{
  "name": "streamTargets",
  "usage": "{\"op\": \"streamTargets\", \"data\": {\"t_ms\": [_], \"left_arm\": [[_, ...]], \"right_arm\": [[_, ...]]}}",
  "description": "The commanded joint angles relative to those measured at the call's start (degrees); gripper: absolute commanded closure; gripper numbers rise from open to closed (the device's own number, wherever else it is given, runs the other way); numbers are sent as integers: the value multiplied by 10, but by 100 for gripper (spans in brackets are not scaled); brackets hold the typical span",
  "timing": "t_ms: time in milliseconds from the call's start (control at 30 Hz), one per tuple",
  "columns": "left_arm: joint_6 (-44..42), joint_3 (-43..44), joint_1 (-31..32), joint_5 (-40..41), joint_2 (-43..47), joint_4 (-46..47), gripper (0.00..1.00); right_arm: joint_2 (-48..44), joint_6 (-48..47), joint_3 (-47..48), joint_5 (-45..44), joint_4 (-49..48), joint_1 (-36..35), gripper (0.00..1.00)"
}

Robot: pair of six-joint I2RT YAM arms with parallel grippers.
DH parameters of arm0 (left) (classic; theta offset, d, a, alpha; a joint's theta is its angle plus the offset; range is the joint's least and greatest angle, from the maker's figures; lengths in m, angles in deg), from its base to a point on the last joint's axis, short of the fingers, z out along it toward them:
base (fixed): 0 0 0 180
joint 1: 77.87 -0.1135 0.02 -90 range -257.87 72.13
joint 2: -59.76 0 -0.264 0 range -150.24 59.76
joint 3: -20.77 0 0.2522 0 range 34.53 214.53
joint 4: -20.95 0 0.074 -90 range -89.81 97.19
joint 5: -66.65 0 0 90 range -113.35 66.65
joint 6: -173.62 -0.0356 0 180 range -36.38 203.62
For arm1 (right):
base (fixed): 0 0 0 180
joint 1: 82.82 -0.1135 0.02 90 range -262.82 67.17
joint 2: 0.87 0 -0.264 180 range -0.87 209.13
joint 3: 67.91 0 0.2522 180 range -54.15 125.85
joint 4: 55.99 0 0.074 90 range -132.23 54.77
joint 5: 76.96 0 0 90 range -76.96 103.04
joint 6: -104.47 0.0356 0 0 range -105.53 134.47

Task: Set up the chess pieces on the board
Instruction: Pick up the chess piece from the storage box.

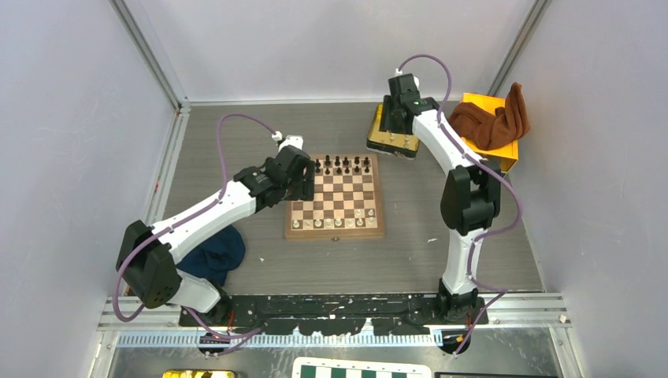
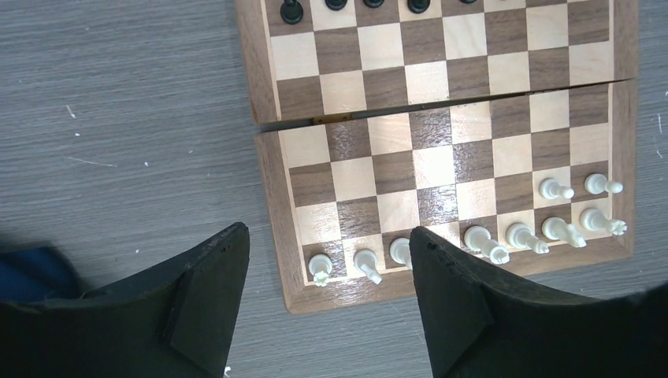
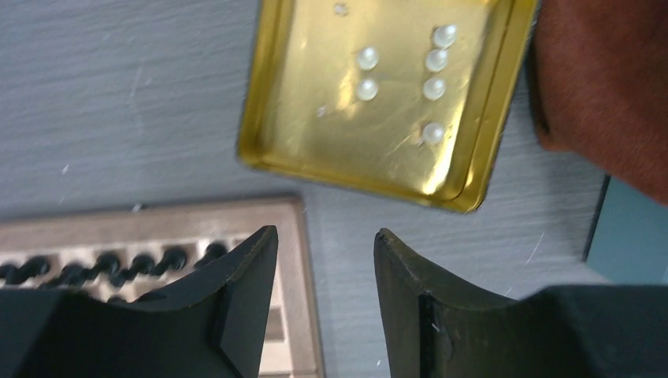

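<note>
My right gripper comes down into the tray (image 1: pixel 378 143) next and closes on the nearer of the paired pieces, since squares before the board's white row stand bare.
The wooden board (image 1: pixel 335 197) lies mid-table. Dark chess pieces (image 1: pixel 343 164) line its far edge and white pieces (image 1: pixel 335 223) its near edge. My left gripper (image 1: pixel 306 179) hovers at the middle of the board's left edge. In the left wrist view this gripper (image 2: pixel 329 230) is open and empty above the board (image 2: pixel 512 235). My right gripper (image 1: pixel 391 126) hangs over the yellow tray (image 1: pixel 378 143). The right wrist view shows it (image 3: pixel 327 232) open and empty, with several white pieces (image 3: pixel 429 63) in the tray (image 3: pixel 268 102).
A brown cloth (image 1: pixel 492 118) drapes over a yellow box at the back right. A blue cloth (image 1: pixel 217 256) lies under the left arm. A green-and-white checkered board (image 1: pixel 362 368) pokes in at the bottom edge. Grey walls close in on both sides.
</note>
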Motion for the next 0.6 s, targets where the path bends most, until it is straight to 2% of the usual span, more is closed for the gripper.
{"op": "streamTargets", "data": {"t_ms": [0,267,567], "left_arm": [[-15,14,-9,11,30,2,24],[-34,4,-27,-11,26,22,23],[-36,-2,-44,-26,14,26,23]], "right_arm": [[50,-13,70,7,-5,29,46],[147,-35,150,18,-13,59,46],[220,-39,211,21,-10,62,48]]}}
